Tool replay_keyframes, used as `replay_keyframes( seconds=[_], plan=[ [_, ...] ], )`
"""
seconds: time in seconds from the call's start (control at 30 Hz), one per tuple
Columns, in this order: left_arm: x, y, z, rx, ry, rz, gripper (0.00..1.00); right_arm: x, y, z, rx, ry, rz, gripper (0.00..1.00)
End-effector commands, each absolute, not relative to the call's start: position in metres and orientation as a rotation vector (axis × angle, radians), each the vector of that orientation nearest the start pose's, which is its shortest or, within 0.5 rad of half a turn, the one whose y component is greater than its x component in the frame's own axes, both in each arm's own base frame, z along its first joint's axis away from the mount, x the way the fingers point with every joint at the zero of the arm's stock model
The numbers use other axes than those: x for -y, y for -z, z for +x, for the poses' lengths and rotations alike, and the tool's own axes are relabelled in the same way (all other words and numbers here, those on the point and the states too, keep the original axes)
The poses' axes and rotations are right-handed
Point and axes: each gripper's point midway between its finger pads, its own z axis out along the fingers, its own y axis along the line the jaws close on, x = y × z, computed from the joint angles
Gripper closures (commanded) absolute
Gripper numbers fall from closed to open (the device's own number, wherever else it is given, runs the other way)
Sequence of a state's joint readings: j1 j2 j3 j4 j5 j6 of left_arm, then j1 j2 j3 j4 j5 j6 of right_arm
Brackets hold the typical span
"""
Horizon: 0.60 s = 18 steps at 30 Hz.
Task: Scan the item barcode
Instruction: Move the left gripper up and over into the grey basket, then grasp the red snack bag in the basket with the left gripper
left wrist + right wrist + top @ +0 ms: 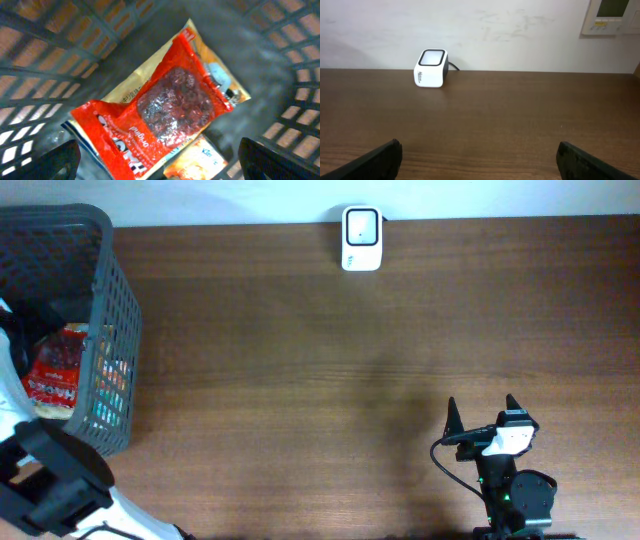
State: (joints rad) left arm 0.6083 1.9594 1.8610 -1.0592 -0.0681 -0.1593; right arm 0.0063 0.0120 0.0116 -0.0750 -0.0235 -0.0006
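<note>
Next, my left gripper will drop down inside the grey mesh basket (pixel 112 310) to close across the red packet's clear window (pixel 62 352), because that packet lies uncovered atop the others.
A red snack packet (pixel 165 105) with a clear window lies on top of other packets inside the grey mesh basket (pixel 112 310) at the table's left edge; from overhead the red packet (pixel 55 365) shows through the basket's open top. My left gripper (pixel 160 162) hangs open just above the packet, inside the basket, holding nothing. The white barcode scanner (pixel 361 238) stands at the back middle of the table, and the scanner (pixel 431 68) faces upward. My right gripper (pixel 482 408) rests open and empty near the front right, pointing toward the scanner.
Under the red packet lie a gold-backed packet (pixel 222 82) and an orange one (pixel 200 160). Basket walls (pixel 285 45) close in around my left fingers. A cable runs from the scanner to the wall. The wooden table (pixel 300 380) stretches between basket and right arm.
</note>
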Motion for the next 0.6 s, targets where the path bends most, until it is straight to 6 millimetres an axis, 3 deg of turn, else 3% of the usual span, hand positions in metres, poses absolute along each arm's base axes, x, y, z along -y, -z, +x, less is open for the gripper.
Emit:
replay_keyframes(
  seconds=[0.0, 0.47, 0.57],
  plan=[
    [-0.28, -0.138, 0.379, -2.597, -0.209, -1.087, 0.01, -0.005, -0.155, 0.246, -1.651, -0.015, -0.021, 0.02],
    [-0.284, -0.073, 0.385, -2.806, -0.21, -0.864, 0.0, -0.005, -0.155, 0.246, -1.651, -0.015, -0.021, 0.02],
    [-0.28, -0.061, 0.383, -2.847, -0.183, -0.843, 0.07, -0.005, -0.155, 0.246, -1.651, -0.016, -0.021, 0.02]
  ],
)
